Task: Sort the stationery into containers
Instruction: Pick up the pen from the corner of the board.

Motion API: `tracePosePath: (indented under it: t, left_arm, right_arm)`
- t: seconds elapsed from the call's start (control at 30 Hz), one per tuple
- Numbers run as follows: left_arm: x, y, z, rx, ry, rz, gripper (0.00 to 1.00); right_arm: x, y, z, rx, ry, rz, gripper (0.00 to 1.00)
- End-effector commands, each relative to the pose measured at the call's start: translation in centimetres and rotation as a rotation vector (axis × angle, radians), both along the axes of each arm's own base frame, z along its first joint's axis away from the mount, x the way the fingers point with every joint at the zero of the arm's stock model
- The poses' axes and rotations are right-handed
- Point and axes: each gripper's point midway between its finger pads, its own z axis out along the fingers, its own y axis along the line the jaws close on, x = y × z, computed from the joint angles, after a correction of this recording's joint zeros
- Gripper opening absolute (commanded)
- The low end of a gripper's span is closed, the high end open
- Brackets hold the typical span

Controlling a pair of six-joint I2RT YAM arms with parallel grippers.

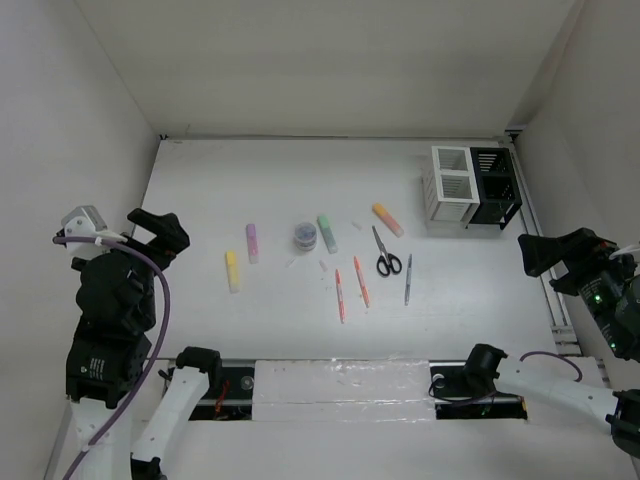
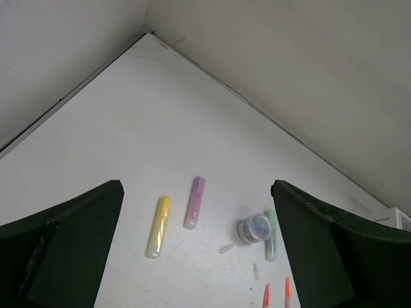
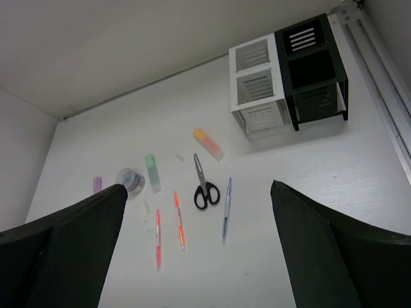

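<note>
I will move my right gripper to the left in the top view and down onto the blue pen's middle [image 1: 408, 281] [image 3: 227, 210], because the blue pen is below my right gripper on that side.
The stationery lies loose mid-table: a yellow highlighter [image 1: 232, 271], a purple highlighter [image 1: 252, 243], a small round clear tub [image 1: 306, 236], a green highlighter [image 1: 327, 233], an orange highlighter [image 1: 387, 219], black-handled scissors [image 1: 385, 254], two orange-red pens [image 1: 339, 294] and a blue pen [image 1: 408, 279]. The white container [image 1: 452, 186] and black container [image 1: 495, 187] stand together at the back right. My left gripper [image 1: 165, 238] is open and raised left of the highlighters. My right gripper [image 1: 532, 252] is open too, raised at the right edge near the containers. Neither holds anything.
A few tiny pale bits [image 1: 323, 266] lie among the pens and highlighters. White walls close in the table on the left, back and right. A metal rail [image 1: 548, 300] runs along the right edge beside the black container.
</note>
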Motion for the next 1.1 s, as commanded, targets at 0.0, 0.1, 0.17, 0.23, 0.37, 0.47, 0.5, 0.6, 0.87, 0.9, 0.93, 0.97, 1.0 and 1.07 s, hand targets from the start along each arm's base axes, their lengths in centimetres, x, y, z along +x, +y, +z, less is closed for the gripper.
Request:
tracePosePath:
  t: [0.0, 0.1, 0.17, 0.23, 0.37, 0.47, 0.5, 0.6, 0.87, 0.9, 0.93, 0.97, 1.0, 1.07]
  left_arm:
    - [1.2, -0.5, 0.5, -0.015, -0.032, -0.014, 1.0]
    - [1.3, -0.7, 0.7, -0.027, -0.043, -0.024, 1.0]
    - [1.8, -1.4, 0.4, -0.033, -0.045, -0.059, 1.0]
    - [1.9, -2.2, 0.6, -0.075, -0.071, -0.088, 1.0]
    - [1.9, -3.8, 0.7, -0.12, -0.098, -0.17, 1.0]
    - [2.5, -5.6, 0.2, -0.116, -0.098, -0.265, 1.0]
    - [3.1, -5.5, -0.6, -0.104, -0.072, -0.253, 1.0]
    - [5.0, -5.5, -3.2, -0.104, 0.012, -0.229, 1.0]
    - [7.1, -6.1, -10.0, -0.102, 0.195, -0.22, 1.0]
    - [7.1, -6.1, -10.7, -0.1, 0.211, -0.219, 1.0]
    - [7.1, -5.9, -10.7, -0.097, 0.211, -0.209, 1.0]
    - [7.2, -5.7, -10.7, -0.095, 0.21, -0.2, 1.0]
    - [7.1, -5.9, -10.7, -0.09, 0.21, -0.202, 1.0]
    - [7.2, -6.1, -10.5, -0.09, 0.201, -0.212, 1.0]
  right_arm:
    - [0.2, -0.7, 1.4, 0.018, -0.037, -0.037, 1.0]
    - [0.6, 0.6, 1.5, 0.014, -0.045, 0.007, 1.0]
    - [0.7, 1.0, 1.6, 0.023, -0.051, 0.016, 1.0]
    - [1.9, 2.6, 0.9, -0.022, -0.013, 0.007, 1.0]
    - [4.0, 6.3, -1.6, -0.148, 0.096, 0.023, 1.0]
    - [6.0, 12.1, -4.7, -0.189, 0.185, 0.137, 1.0]
    - [6.6, 13.5, -5.9, -0.215, 0.211, 0.166, 1.0]
    - [9.6, 18.6, -12.2, -0.241, 0.364, 0.274, 1.0]
    - [13.4, 18.5, -21.7, -0.157, 0.544, 0.206, 0.95]
    - [13.3, 18.1, -22.9, -0.162, 0.573, 0.189, 0.95]
    - [13.2, 18.3, -23.7, -0.166, 0.59, 0.198, 0.94]
    - [13.2, 18.3, -24.1, -0.166, 0.592, 0.198, 0.94]
    - [13.4, 18.7, -24.8, -0.154, 0.602, 0.212, 0.91]
    - [13.2, 18.1, -27.4, -0.158, 0.665, 0.206, 0.84]
